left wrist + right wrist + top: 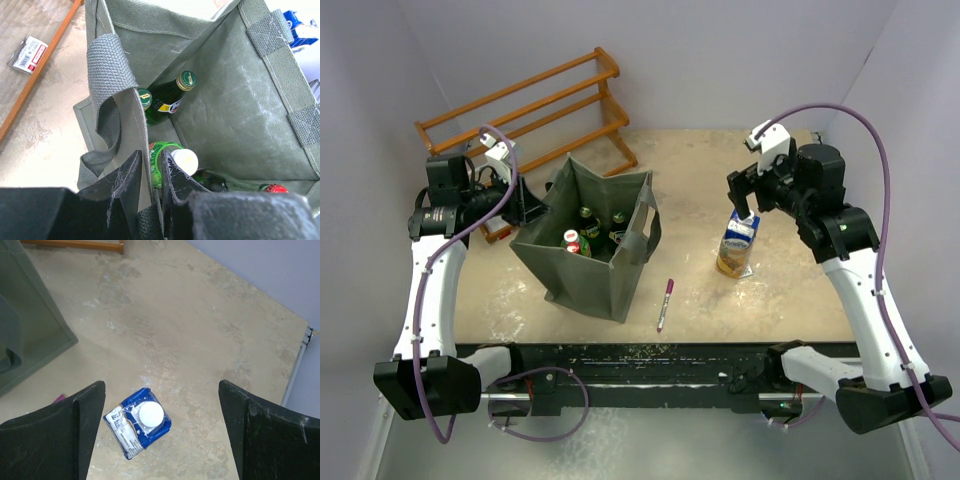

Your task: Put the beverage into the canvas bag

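Note:
I will next lower my right gripper and pull it back until its fingers are on both sides of the carton's blue top (742, 224) (139, 421), because the carton is below it and closer to my base.
The dark grey-green canvas bag (582, 282) stands open left of centre, with several bottles (590, 228) inside. My left gripper (533, 203) is shut on the bag's left wall at the rim, one finger on each side of the fabric (152, 157). The left wrist view shows the bag's inner wall (235, 110), green glass bottles (170, 97) and a white-capped green bottle (186, 160). The beverage, a blue carton with a white cap (740, 243), stands upright on the table to the right of the bag. My right gripper (745, 195) is open above it, the carton (142, 422) still below the fingers (161, 385).
A wooden rack (540, 100) stands behind the bag at the back left. A pink marker (665, 303) lies in front between bag and carton. A small white and red packet (29, 54) lies by the rack. Walls close in the back and sides.

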